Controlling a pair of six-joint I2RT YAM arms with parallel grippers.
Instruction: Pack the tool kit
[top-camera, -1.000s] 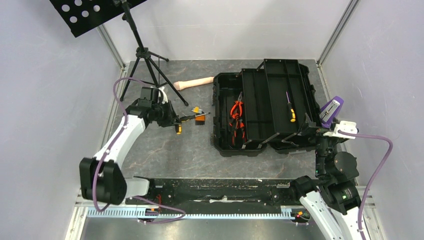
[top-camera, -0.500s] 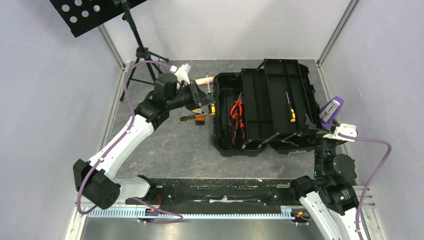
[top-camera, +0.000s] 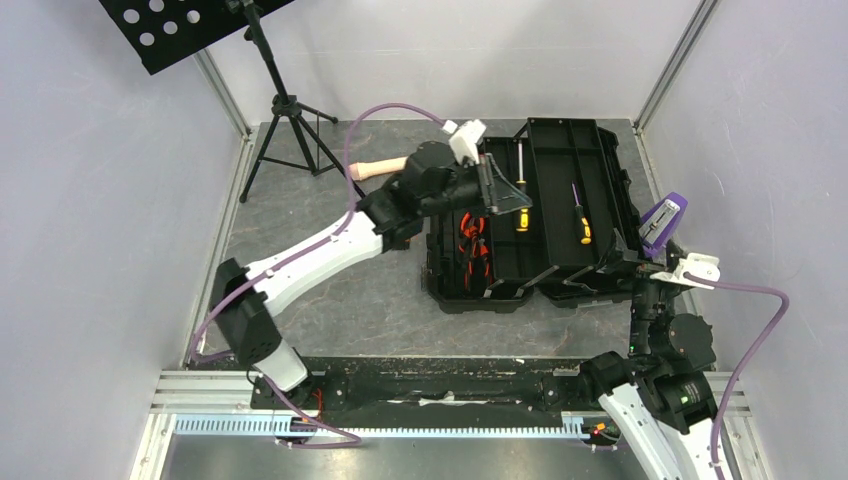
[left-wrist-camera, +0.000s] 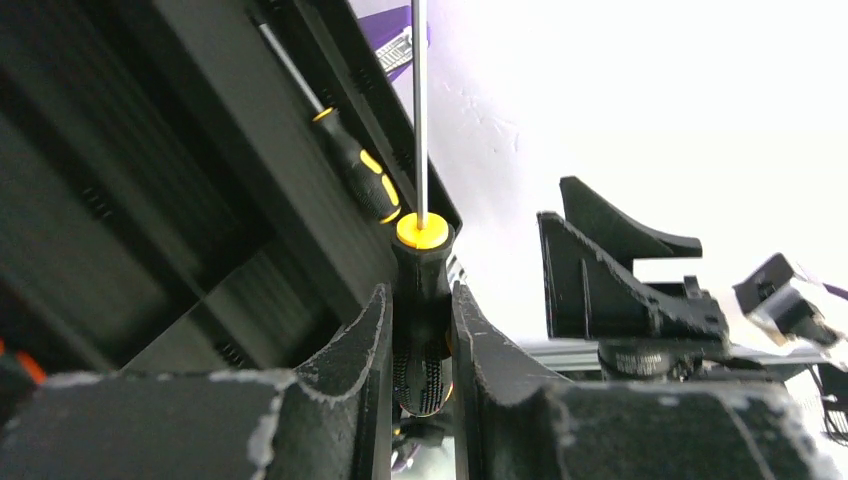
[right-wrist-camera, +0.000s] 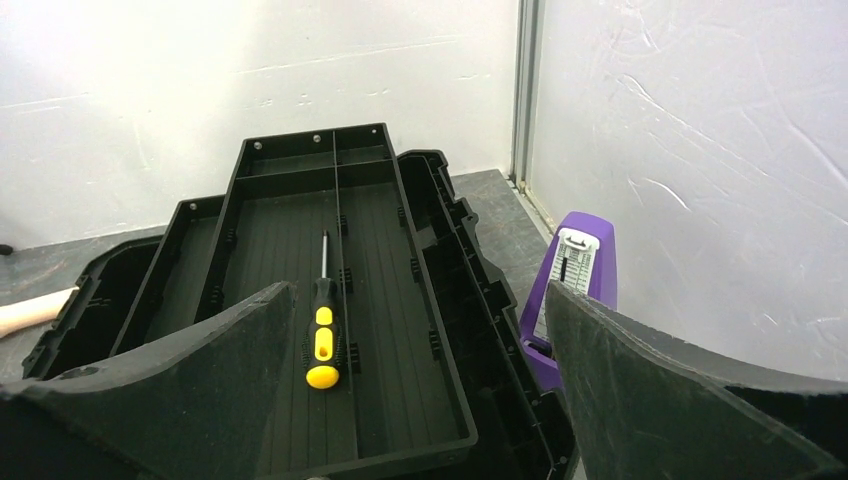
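The tray's empty bottom beside the lying screwdriver is below my left gripper, to its right in the top view; I move over, lower and release next.
The black toolbox (top-camera: 446, 298) lies open on the table, its tray (top-camera: 552, 170) spread to the right. Orange and black pliers (top-camera: 472, 240) lie in the left compartment. A yellow and black screwdriver (top-camera: 581, 217) lies in the tray and also shows in the right wrist view (right-wrist-camera: 322, 338). My left gripper (top-camera: 508, 196) is shut on a second yellow and black screwdriver (left-wrist-camera: 421, 300) by its handle, over the tray, shaft pointing to the back. My right gripper (right-wrist-camera: 420, 400) is open and empty at the toolbox's near right corner (top-camera: 625, 262).
A purple metronome (top-camera: 662, 220) stands right of the toolbox, close to my right gripper (right-wrist-camera: 575, 280). A beige cylindrical handle (top-camera: 385, 166) lies behind the left arm. A tripod stand (top-camera: 290, 110) is at the back left. Walls close in on both sides.
My left gripper lifted a screwdriver from the table left of the toolbox and carried it right, over the tray. The right arm has barely moved.
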